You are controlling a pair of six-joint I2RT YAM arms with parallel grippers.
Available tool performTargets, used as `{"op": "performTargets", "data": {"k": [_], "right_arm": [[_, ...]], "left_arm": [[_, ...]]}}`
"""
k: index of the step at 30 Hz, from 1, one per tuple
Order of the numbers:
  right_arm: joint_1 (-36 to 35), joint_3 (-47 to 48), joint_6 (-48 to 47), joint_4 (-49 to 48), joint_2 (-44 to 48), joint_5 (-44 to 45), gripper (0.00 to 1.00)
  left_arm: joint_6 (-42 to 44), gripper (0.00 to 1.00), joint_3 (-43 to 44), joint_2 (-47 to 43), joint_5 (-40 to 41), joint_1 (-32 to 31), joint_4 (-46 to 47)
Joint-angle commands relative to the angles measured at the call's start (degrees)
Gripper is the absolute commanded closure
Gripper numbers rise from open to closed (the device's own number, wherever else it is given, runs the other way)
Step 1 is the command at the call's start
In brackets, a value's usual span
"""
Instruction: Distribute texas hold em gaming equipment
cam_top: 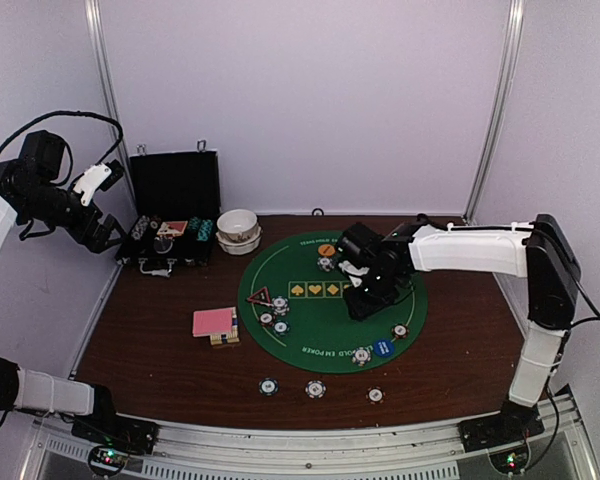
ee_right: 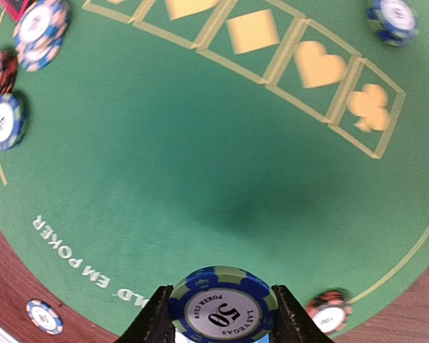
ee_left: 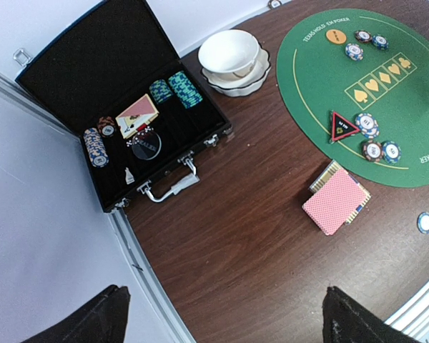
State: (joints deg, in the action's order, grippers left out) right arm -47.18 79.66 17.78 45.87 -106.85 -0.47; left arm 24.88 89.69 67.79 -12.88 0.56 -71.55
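Observation:
My right gripper's blue-and-green chip will go down to the right in the top view, onto the mat's empty rim beside the red chip by the blue button.
My right gripper (cam_top: 365, 292) hovers low over the green mat (cam_top: 310, 340) and is shut on a blue-and-green "50" poker chip (ee_right: 223, 306), held flat between both fingers. Other chips lie on the mat (ee_right: 37, 28) and on the wood at the front (cam_top: 315, 388). A pink-backed card deck (cam_top: 215, 322) lies left of the mat and also shows in the left wrist view (ee_left: 336, 201). A red-triangle button (cam_top: 259, 296), an orange button (cam_top: 326, 250) and a blue button (cam_top: 383, 348) sit on the mat. My left gripper (ee_left: 225, 321) is open and empty, raised high at the far left.
An open black case (ee_left: 129, 107) with chip stacks and cards stands at the back left. Stacked white bowls (ee_left: 232, 61) stand beside it. The table's metal rail (ee_left: 139, 279) runs along the front edge.

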Motion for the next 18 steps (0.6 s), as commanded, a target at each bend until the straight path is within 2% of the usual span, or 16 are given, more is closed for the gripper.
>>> {"op": "performTargets", "data": {"k": [1, 10, 18], "right_arm": [[3.9, -2.9, 1.6, 0.7, 5.0, 4.6, 0.95], [11.2, -10.9, 4.7, 0.8, 10.2, 7.7, 0.96], [13.8, -15.1, 5.9, -0.1, 10.0, 8.0, 0.97]], "left_arm": [[0.6, 0.02, 1.3, -0.7, -0.5, 0.4, 0.4], [0.6, 0.02, 1.0, -0.9, -0.9, 0.4, 0.3], [0.8, 0.02, 0.8, -1.1, -1.2, 0.4, 0.3]]}}
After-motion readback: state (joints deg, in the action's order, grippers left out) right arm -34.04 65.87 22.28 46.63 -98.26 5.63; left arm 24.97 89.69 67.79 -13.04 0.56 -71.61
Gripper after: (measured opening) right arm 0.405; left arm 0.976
